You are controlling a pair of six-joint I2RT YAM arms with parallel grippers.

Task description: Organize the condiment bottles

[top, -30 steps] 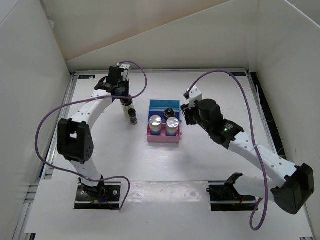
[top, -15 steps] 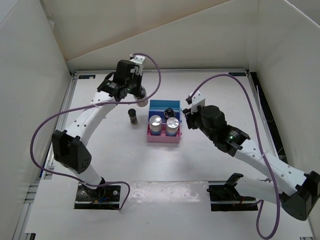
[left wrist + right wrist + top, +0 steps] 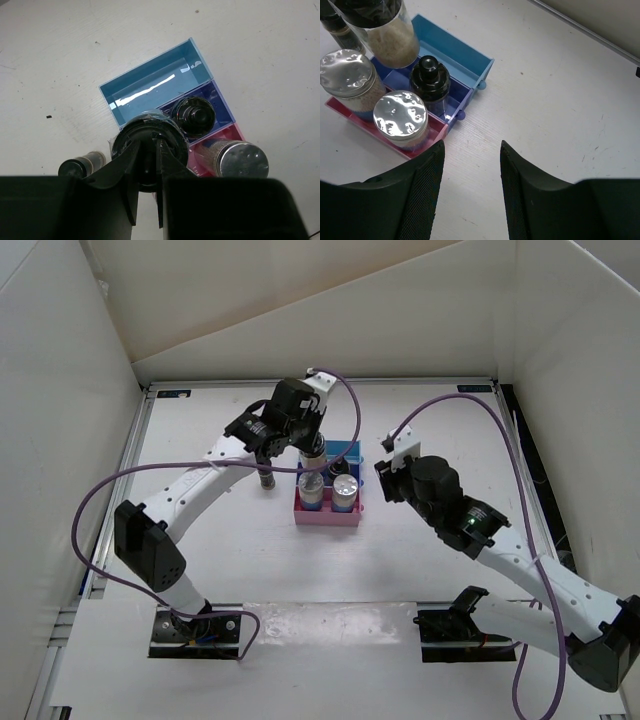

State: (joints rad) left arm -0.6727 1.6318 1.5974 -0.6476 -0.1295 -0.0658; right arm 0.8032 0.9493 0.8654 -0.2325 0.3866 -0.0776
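Observation:
I need to lower my left gripper next and release its brownish bottle in the free end of the rack's dark-blue middle level, because the black-capped bottle fills only one end of that level.
My left gripper is shut on the black cap of a brownish condiment bottle and holds it just above the back left of the pink-and-blue stepped rack. The wrist view looks down on that cap between the fingers. Two silver-topped bottles stand in the pink front tier. A black-capped bottle stands in the dark-blue middle tier. Another black-capped bottle stands on the table left of the rack. My right gripper is open and empty, right of the rack.
The rack's light-blue back tier holds nothing. White walls enclose the table on three sides. Purple cables loop above both arms. The table's metal edge runs behind the right gripper.
My left gripper has lifted a black-capped bottle from the back left of the table and carried it right, over the rack. The right arm has drawn back slightly to the right.

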